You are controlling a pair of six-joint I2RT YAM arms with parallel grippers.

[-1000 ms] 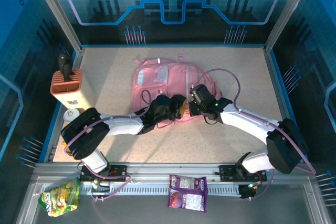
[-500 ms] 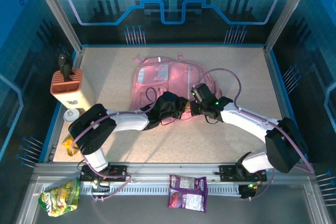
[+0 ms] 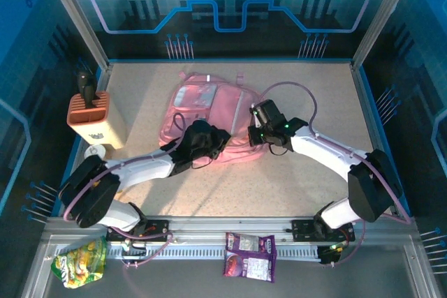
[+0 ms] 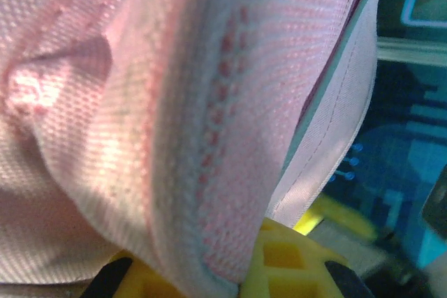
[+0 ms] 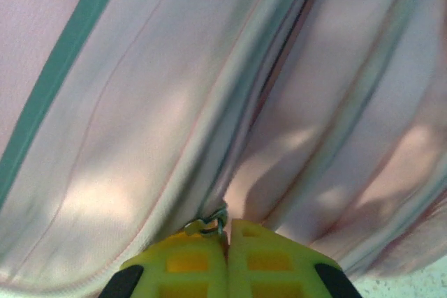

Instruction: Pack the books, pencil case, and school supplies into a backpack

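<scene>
My left gripper should next pull the mesh fold toward the orange-and-cream block holder (image 3: pixel 98 118) and let it go, because my right gripper holds the zipper pull on the opposite side.
The pink backpack (image 3: pixel 209 102) lies flat in the middle of the table. My left gripper (image 3: pixel 218 139) sits at its near edge, and in the left wrist view its yellow fingers (image 4: pixel 286 263) are shut on a fold of the pink mesh fabric (image 4: pixel 174 102). My right gripper (image 3: pixel 254 135) rests on the backpack's right side. In the right wrist view it (image 5: pixel 227 242) is shut on the small metal zipper pull (image 5: pixel 206 225), beside the zip seam of the backpack (image 5: pixel 140 102). The books, pencil case and school supplies are out of view.
An orange-and-cream block holder (image 3: pixel 94 116) stands at the left edge with a white round item (image 3: pixel 93 152) just in front. On the front rail lie a green snack bag (image 3: pixel 80 262) and a purple snack packet (image 3: pixel 250 256). Bare table lies right of the backpack.
My left gripper went from open to shut on the backpack's fabric and drew back to the left. The backpack shifted left with it. My right gripper stayed shut and moved slightly away.
</scene>
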